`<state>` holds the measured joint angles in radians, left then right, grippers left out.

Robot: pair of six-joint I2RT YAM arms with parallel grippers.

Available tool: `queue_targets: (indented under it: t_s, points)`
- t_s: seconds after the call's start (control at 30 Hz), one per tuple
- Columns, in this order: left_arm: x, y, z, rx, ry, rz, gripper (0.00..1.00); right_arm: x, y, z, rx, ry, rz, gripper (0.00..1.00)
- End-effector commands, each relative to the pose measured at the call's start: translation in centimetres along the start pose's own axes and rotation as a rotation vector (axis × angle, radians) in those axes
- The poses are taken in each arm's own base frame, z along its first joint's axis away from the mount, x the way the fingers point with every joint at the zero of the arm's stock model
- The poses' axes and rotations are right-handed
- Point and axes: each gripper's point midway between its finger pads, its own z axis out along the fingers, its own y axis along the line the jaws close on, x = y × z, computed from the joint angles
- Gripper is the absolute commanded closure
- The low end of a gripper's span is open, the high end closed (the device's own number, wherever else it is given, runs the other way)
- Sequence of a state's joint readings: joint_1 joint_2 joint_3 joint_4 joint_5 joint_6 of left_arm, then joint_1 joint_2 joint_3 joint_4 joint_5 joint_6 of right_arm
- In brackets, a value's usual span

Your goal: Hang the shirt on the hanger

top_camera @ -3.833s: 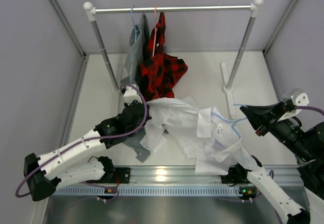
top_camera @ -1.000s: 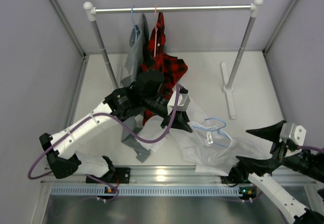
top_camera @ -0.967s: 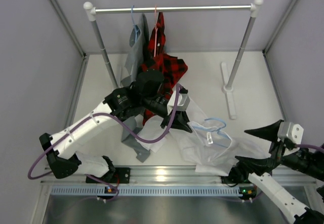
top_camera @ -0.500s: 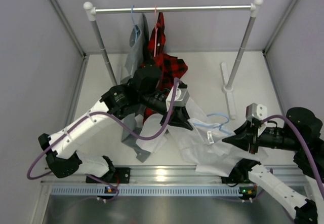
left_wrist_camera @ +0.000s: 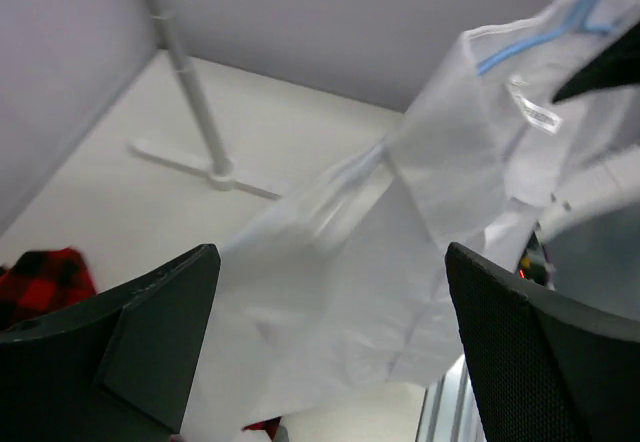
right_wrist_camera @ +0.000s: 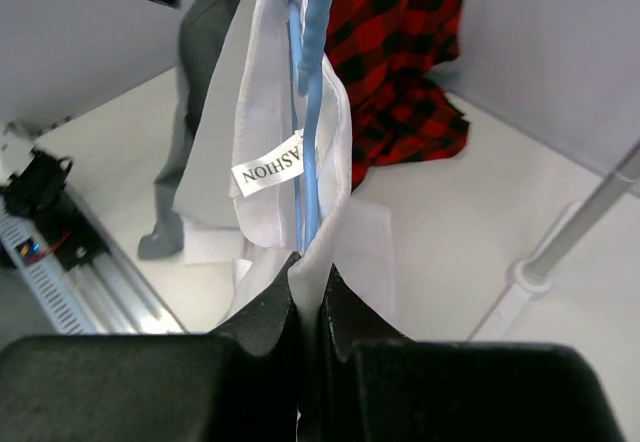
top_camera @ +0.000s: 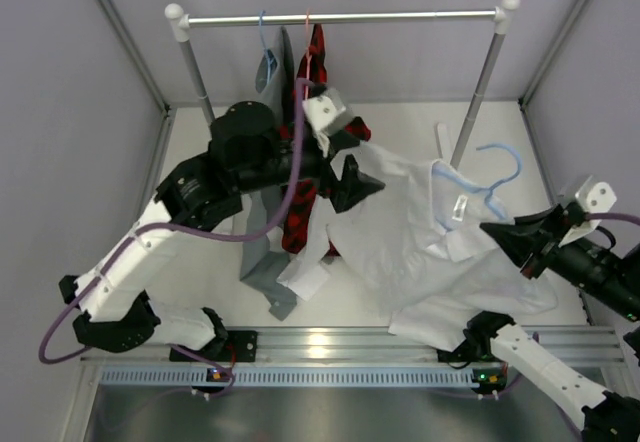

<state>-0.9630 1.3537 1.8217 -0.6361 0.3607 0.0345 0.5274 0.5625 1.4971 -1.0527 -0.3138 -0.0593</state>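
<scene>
The right gripper turns and swings away from my base to the bar's empty part (top_camera: 406, 16) between the plaid shirt and the post next.
The white shirt (top_camera: 430, 252) hangs spread in the air between the two arms, with the light blue hanger (top_camera: 482, 184) in its collar and the hook sticking out to the back right. My right gripper (top_camera: 492, 232) is shut on a fold of the shirt (right_wrist_camera: 270, 132) near the collar label. The hanger wire (right_wrist_camera: 310, 102) runs down into that fold at the right gripper (right_wrist_camera: 312, 272). My left gripper (top_camera: 357, 177) stands wide open beside the shirt's left edge. In the left wrist view the left gripper (left_wrist_camera: 330, 262) holds nothing, and the shirt (left_wrist_camera: 400, 262) hangs just beyond its fingers.
The clothes rack's rail (top_camera: 340, 17) crosses the back, with a grey shirt (top_camera: 268, 82) on a blue hanger and a red-and-black plaid shirt (top_camera: 325, 122) on a red hanger. The rack's right post (top_camera: 478, 92) stands close behind the hanger hook. A metal rail (top_camera: 330, 347) runs along the near edge.
My right gripper has shut on the shirt and lifted it, with the hanger, up and to the right. My left gripper has opened, let go of the shirt and risen toward the rack.
</scene>
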Motion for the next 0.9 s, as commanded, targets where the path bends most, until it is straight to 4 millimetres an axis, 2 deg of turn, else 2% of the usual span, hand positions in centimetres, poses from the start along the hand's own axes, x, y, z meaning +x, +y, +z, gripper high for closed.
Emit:
queue_targets:
  t_s: [0.0,0.07,0.1,0.13,0.17,0.2,0.23,0.27,0.3,0.33,0.37,0.43,0.53,0.6,0.7,0.8,0.83,0.87]
  points:
    - [-7.8,5.3,-8.9,-0.478,-0.29,-0.175,0.02,-4.2,-4.7,-0.2,0.265,-0.067,0.037,1.0]
    - [-8.3,6.1,-12.0,-0.582,-0.347,-0.217,0.02,-4.8,-6.5,-0.1,0.364,-0.054,0.077,1.0]
    - [-7.6,6.9,-13.1,-0.65,-0.349,-0.232,0.02,-5.6,-7.3,0.9,0.389,-0.04,0.096,1.0]
    - [-8.1,6.4,-16.0,-0.676,-0.4,-0.238,0.02,-6.0,-7.8,1.5,0.41,-0.034,0.108,1.0]
    - [-7.6,6.4,-17.2,-0.706,-0.409,-0.239,0.02,-6.1,-8.5,2.3,0.435,-0.018,0.119,1.0]
    - [-5.8,7.4,-17.9,-0.779,-0.381,-0.233,0.02,-6.4,-9.2,4.0,0.446,0.007,0.144,1.0]
    - [-5.4,7.2,-20.2,-0.819,-0.41,-0.234,0.02,-6.5,-9.6,4.9,0.46,0.017,0.162,1.0]
    - [-4.4,7.7,-21.2,-0.873,-0.403,-0.231,0.02,-6.9,-10.4,5.6,0.492,0.013,0.176,1.0]
    - [-3.2,8.3,-22.0,-0.93,-0.377,-0.211,0.02,-7.2,-11.0,7.1,0.504,0.014,0.2,1.0]
    - [-0.5,9.7,-22.4,-1.043,-0.314,-0.201,0.02,-7.6,-11.5,7.7,0.523,-0.002,0.211,1.0]
    - [0.6,10.2,-23.4,-1.106,-0.299,-0.194,0.02,-8.5,-12.6,8.9,0.566,-0.04,0.233,1.0]
    - [3.2,11.8,-24.6,-1.275,-0.234,-0.166,0.02,-9.5,-13.8,9.9,0.613,-0.077,0.244,1.0]
    - [4.3,12.7,-26.0,-1.404,-0.218,-0.142,0.02,-11.1,-15.4,13.0,0.637,-0.092,0.238,1.0]
    - [3.8,13.3,-26.6,-1.445,-0.261,-0.155,0.02,-11.5,-16.7,15.5,0.666,-0.068,0.224,1.0]
    - [4.3,14.8,-27.8,-1.506,-0.273,-0.2,0.02,-11.4,-18.3,17.9,0.712,-0.047,0.213,1.0]
    - [5.4,16.7,-28.9,-1.527,-0.288,-0.241,0.02,-11.1,-19.2,19.2,0.741,-0.033,0.209,1.0]
    - [6.0,17.8,-30.3,-1.58,-0.286,-0.252,0.02,-11.1,-19.3,19.4,0.742,-0.033,0.209,1.0]
    - [6.4,18.3,-29.7,-1.54,-0.273,-0.263,0.02,-10.7,-19.5,20.2,0.74,-0.022,0.212,1.0]
